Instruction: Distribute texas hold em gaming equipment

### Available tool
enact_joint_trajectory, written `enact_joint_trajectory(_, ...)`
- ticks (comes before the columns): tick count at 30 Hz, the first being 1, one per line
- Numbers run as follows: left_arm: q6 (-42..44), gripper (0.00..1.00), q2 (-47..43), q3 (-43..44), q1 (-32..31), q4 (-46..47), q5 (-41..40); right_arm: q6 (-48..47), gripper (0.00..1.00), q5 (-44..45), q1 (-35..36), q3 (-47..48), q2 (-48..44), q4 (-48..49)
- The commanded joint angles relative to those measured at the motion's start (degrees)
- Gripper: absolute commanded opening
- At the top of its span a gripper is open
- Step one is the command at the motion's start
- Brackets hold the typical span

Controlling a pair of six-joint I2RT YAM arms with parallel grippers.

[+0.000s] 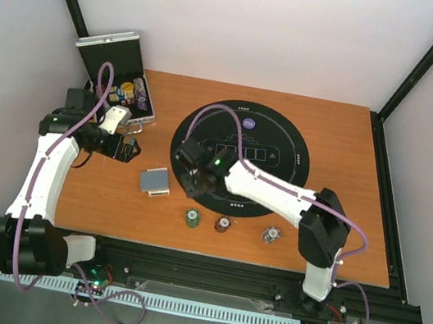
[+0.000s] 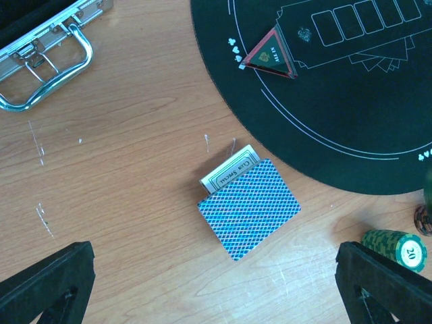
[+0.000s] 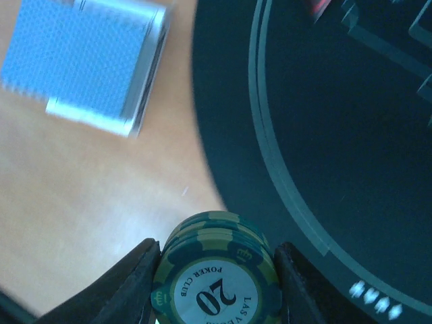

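The mat (image 1: 284,153) is empty on the near side of the triangular marker. My right gripper will move the green chips outward, then lower them there.
A small deck of blue-backed cards (image 1: 155,181) lies on the wooden table left of the black round mat (image 1: 284,153); it also shows in the left wrist view (image 2: 250,209) and the right wrist view (image 3: 88,61). My right gripper (image 1: 195,182) hangs over the mat's left edge, shut on a stack of green chips (image 3: 216,283), with a finger (image 3: 131,283) against each side. My left gripper (image 2: 216,290) is open and empty, near the deck, on its left. A green chip stack (image 1: 192,218), a maroon one (image 1: 222,225) and a purple-white one (image 1: 271,235) sit along the near edge.
An open metal case (image 1: 118,79) holding more chips stands at the back left, its handle (image 2: 47,61) toward the table. A triangular marker (image 2: 270,54) lies on the mat. A purple disc (image 1: 248,122) sits on the mat's far part.
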Motion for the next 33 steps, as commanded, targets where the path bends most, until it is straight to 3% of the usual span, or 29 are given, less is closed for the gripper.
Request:
enact_joint_trajectory(1, -0.41, 1.00, 0.56, 3.12, 0.32, -0.82, 1.16, -5.05, 0.27, 0.54, -7.06, 6.85, 6.40, 0.38)
enact_joint_trajectory(11, -0.61, 1.00, 0.91, 4.32, 0.32, -1.18, 1.64, -8.78, 0.27, -1.44, -12.96, 23.61, 24.03, -1.25)
enact_joint_trajectory(26, 0.52, 1.00, 0.39, 3.69, 0.32, -0.97, 1.16, -8.45, 0.28, -3.72, -15.01, 29.34, 33.20, -1.00)
enact_joint_trajectory(29, 0.60, 1.00, 0.49, 3.68, 0.27, -0.86, 1.33, -8.48, 0.33, -3.28, -15.00, 29.58, 33.07, -1.08)
enact_joint_trajectory(33, 0.64, 1.00, 0.57, 3.59, 0.32, -0.91, 1.42, -8.49, 0.50, -2.59, -15.00, 30.07, 32.67, -2.12)
